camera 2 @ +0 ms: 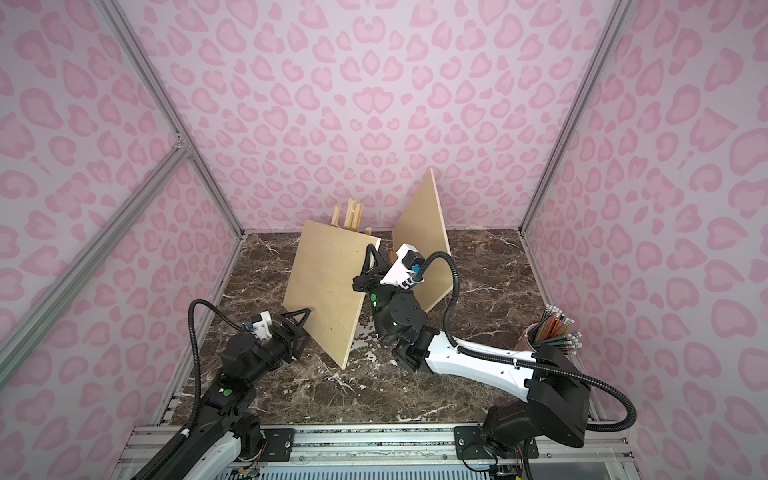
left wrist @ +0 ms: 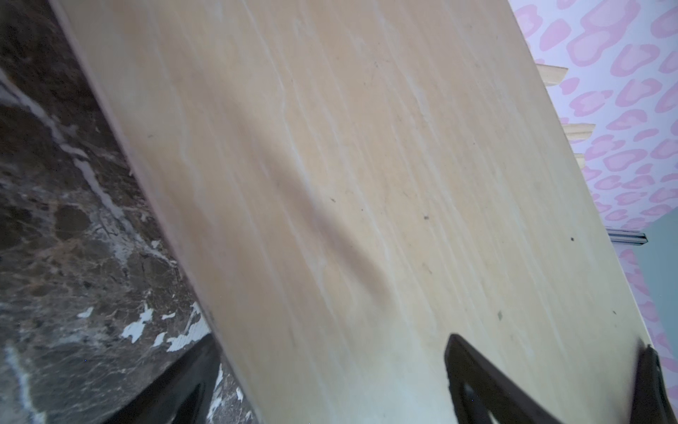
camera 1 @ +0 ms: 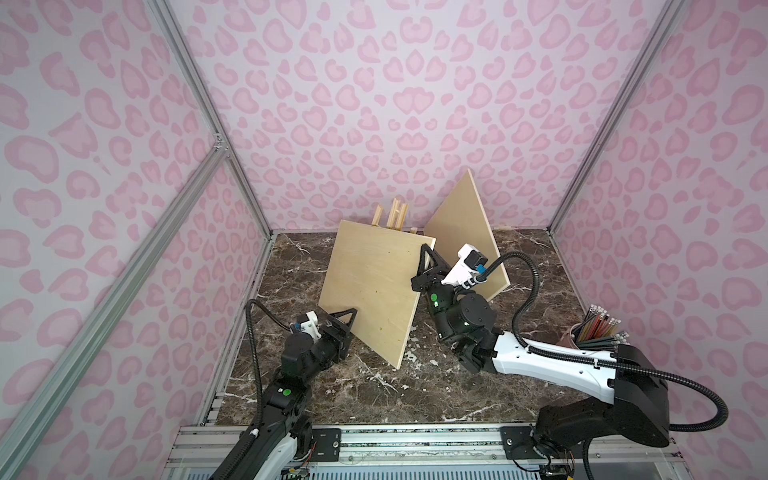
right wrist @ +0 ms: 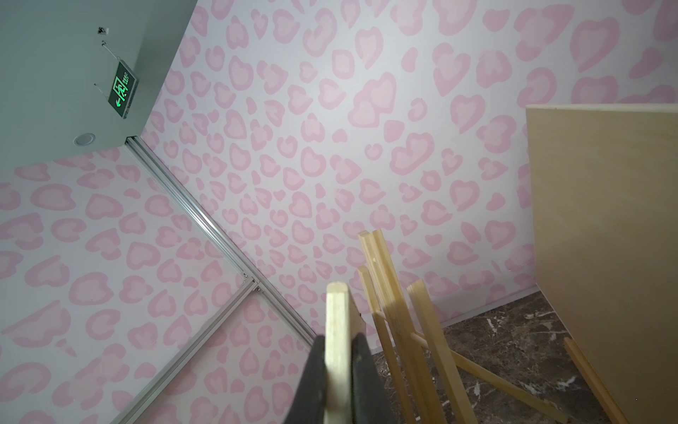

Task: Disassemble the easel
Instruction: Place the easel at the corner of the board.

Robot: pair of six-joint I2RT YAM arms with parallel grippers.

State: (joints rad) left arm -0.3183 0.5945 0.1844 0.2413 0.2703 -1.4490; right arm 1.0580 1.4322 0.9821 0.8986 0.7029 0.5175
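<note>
Next, my left gripper eases slightly up and toward the nearer side and closes on the edge, since the front board's lower edge (camera 1: 353,335) lies between the open fingers.
A pale front wooden board (camera 1: 374,291) (camera 2: 328,282) stands tilted on the marble table (camera 1: 374,395), leaning back toward the easel frame (camera 1: 395,214) (right wrist: 389,312) of thin wooden slats behind it. My right gripper (camera 1: 424,251) (right wrist: 337,345) is shut on this board's upper right edge (right wrist: 336,323). My left gripper (camera 1: 353,316) (left wrist: 330,341) is open at the board's lower left edge, with one finger in front of the face (left wrist: 367,183) and one behind. A second board (camera 1: 465,224) (right wrist: 605,238) leans against the back wall.
A cup of pencils (camera 1: 598,328) (camera 2: 548,328) stands at the right edge of the table, beside my right arm. Pink patterned walls with metal frame posts close in the table on three sides. A loose wooden strip (right wrist: 594,378) lies by the second board.
</note>
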